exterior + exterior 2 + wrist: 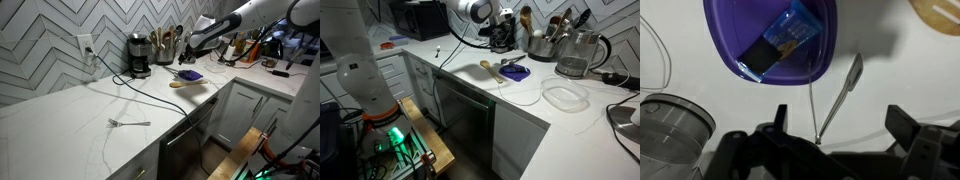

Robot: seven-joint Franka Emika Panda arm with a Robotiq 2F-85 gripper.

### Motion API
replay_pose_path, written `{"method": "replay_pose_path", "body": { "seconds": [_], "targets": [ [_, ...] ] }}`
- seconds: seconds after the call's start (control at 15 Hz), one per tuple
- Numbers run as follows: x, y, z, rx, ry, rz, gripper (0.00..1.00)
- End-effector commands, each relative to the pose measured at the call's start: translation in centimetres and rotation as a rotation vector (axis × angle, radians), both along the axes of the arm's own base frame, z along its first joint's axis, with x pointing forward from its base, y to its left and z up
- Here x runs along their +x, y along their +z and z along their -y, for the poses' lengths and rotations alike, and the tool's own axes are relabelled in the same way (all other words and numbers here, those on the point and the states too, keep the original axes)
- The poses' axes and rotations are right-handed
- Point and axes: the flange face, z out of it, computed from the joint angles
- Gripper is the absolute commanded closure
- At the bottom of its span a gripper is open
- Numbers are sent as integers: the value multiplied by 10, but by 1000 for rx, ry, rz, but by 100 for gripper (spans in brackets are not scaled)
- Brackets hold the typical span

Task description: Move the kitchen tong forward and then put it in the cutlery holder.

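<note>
The kitchen tong's hinge is on the counter below, between the open fingers, so the robot's gripper should next go down and outward onto the hinge end (819, 139) and close there.
In the wrist view the kitchen tong (839, 103) lies on the white counter. Its two slim metal arms spread toward the purple bowl (730, 30) and meet at a hinge close to my gripper (842, 128). The gripper is open, one finger on each side of the hinge, holding nothing. In both exterior views the gripper (190, 46) (501, 40) hovers above the counter by the purple bowl (189, 75) (516, 72); the tong can be seen there, lying beside the bowl. The cutlery holder (165, 46) (541, 43) stands against the wall with several utensils in it.
A pale wooden spoon (178, 84) (490, 69) (936, 12) lies beside the bowl. A small fork (130, 123) lies farther along the counter. A coffee maker (138, 55) with a black cord, a glass kettle (576, 55) and a clear plate (565, 97) are nearby.
</note>
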Motion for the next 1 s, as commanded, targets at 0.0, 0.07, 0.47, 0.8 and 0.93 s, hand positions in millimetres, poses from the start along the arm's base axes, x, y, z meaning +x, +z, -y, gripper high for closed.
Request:
{"method": "replay_pose_path", "body": {
  "seconds": [0.0,0.07,0.47,0.8,0.93],
  "targets": [
    [49,-16,4,3,-39,33,0],
    [60,-19,5,6,-46,40,0],
    [115,-41,1,49,-52,58,0],
    [147,-63,4,77,-59,96,0],
    [156,-72,9,80,-70,96,0]
  ]
}}
